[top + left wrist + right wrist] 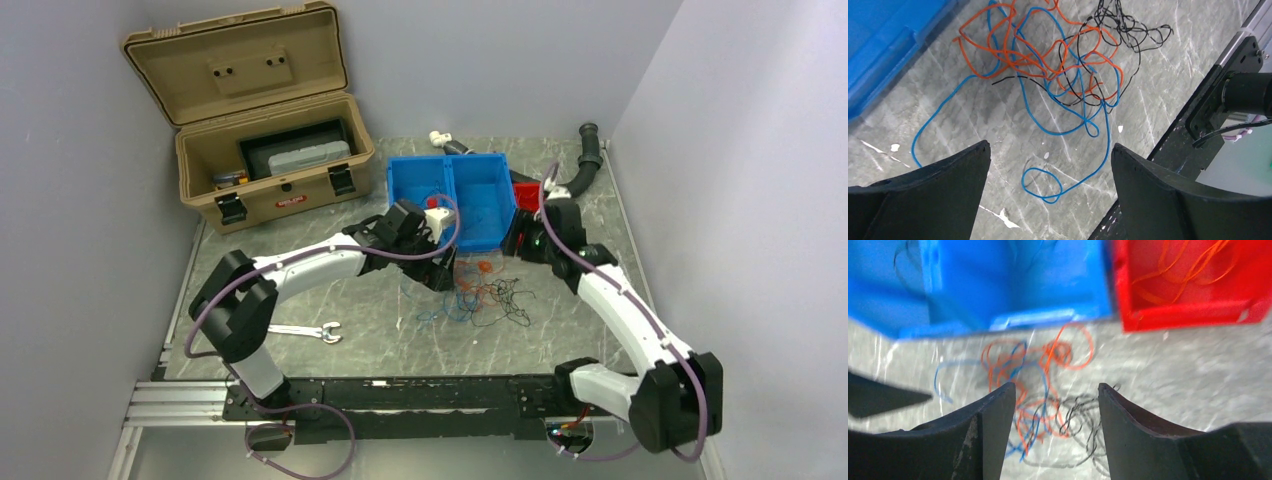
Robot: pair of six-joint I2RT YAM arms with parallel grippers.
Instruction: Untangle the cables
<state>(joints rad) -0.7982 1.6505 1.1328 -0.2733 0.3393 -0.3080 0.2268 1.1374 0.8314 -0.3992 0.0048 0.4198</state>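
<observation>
The left gripper moves down and back onto the blue wire (pixel 1067 189) beside its small loop next. This wire end lies on bare marble, clear of the tangle (pixel 1058 65).
The cables (pixel 487 296) lie as a loose tangle of thin blue, orange and black wires on the grey marble table, in front of the blue bin. My left gripper (pixel 441 273) hovers at the tangle's left edge. In the left wrist view it (pixel 1050 147) stands wide open above a small blue loop (pixel 1042 184), with the tangle (pixel 1058 65) farther off. My right gripper (pixel 520 240) hangs at the tangle's upper right. In the blurred right wrist view it (pixel 1054 387) is open over the wires (pixel 1020 357), gripping nothing.
A blue two-part bin (pixel 450 160) and a red bin (pixel 527 195) holding orange wires (pixel 1193 265) stand behind the tangle. An open tan case (pixel 270 170) sits far left, a wrench (pixel 305 331) near left, and a black hose (pixel 585 165) far right. A black rail (pixel 400 395) runs along the near edge.
</observation>
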